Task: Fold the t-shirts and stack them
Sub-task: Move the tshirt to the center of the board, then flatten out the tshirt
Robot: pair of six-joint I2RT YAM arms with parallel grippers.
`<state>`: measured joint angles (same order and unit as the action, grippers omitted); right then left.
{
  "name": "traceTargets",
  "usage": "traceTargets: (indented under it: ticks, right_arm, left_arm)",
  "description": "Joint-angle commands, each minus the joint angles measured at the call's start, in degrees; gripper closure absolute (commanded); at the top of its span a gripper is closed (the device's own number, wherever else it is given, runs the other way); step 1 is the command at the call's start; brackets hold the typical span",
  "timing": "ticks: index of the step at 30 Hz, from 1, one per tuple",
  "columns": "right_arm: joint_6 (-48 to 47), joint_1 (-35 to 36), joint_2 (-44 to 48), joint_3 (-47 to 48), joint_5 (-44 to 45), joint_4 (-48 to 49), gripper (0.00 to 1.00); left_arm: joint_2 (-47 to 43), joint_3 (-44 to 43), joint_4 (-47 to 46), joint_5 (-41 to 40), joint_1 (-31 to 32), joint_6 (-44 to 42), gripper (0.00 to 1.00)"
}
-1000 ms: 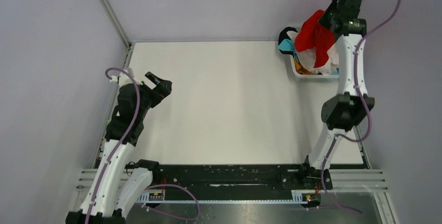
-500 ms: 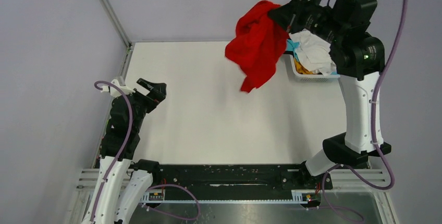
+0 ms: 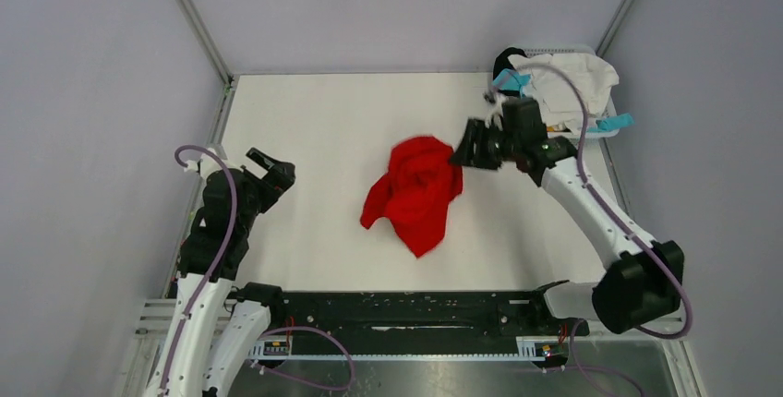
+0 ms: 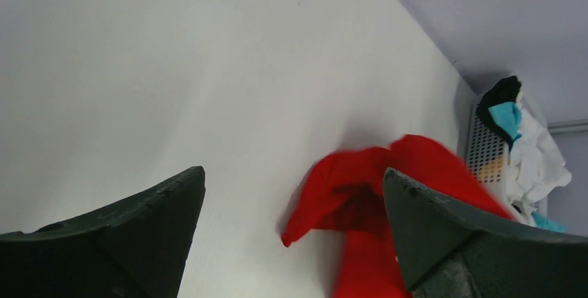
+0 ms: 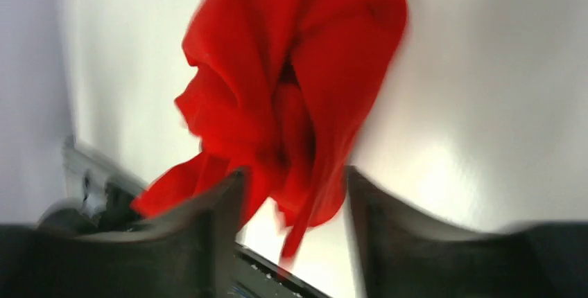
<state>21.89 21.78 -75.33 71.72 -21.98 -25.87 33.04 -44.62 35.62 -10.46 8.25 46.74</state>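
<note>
The red t-shirt's corner sticks out of the heap to the right of my left gripper in the top view. My left gripper will reach down to that corner next.
The bright red t-shirt is a crumpled, slightly blurred heap at the middle of the white table, also seen as red t-shirt and red t-shirt. My right gripper is just right of its upper edge, open; in the right wrist view the right gripper has its jaws apart and the cloth lies just beyond them. My left gripper stands open at the left, well away from the shirt, with nothing between its fingers. White, teal and black t-shirts fill the basket.
The white lattice basket sits at the back right corner, seen also as the basket. Metal frame posts and grey walls border the table. The black rail with both arm bases runs along the near edge.
My right arm swung the red t-shirt out of the basket, leftward and down to the table's middle, and its jaws opened. The left arm shifted only slightly.
</note>
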Motion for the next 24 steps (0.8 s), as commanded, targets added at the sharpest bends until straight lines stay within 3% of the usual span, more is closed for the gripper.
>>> traceTargets:
  ticks: [1, 2, 3, 9, 14, 19, 24]
  right_arm:
    - [7.9, -13.2, 2.2, -17.7, 13.8, 1.7, 0.20]
    - [8.3, -14.7, 3.1, -19.4, 19.0, -0.2, 0.07]
    - [7.0, -15.0, 4.5, -20.2, 23.1, -1.7, 0.03]
    - [2.5, -12.8, 14.3, -22.3, 25.5, -4.4, 0.00]
    - [1.6, 3.8, 17.3, -24.3, 28.0, -4.0, 0.01]
    - [1.7, 19.7, 14.0, -25.9, 28.8, -2.8, 0.01]
    - [6.7, 31.0, 6.5, -26.4, 30.4, -1.8, 0.01]
  left_arm:
    - [6.0, 0.3, 0.1, 6.3, 0.2, -1.7, 0.01]
    - [7.7, 0.8, 0.0, 7.5, 0.2, -1.8, 0.01]
    - [9.2, 1.4, -0.3, 8.6, 0.2, -1.9, 0.01]
    - [17.7, 6.9, -9.3, 17.1, 3.1, -1.0, 0.01]
    - [28.6, 4.6, -14.3, 15.3, 8.9, -1.5, 0.02]
    - [39.5, 1.2, -17.8, 13.7, 11.5, -2.8, 0.05]
    - [49.7, -1.6, -20.9, 13.7, 13.4, -3.3, 0.25]
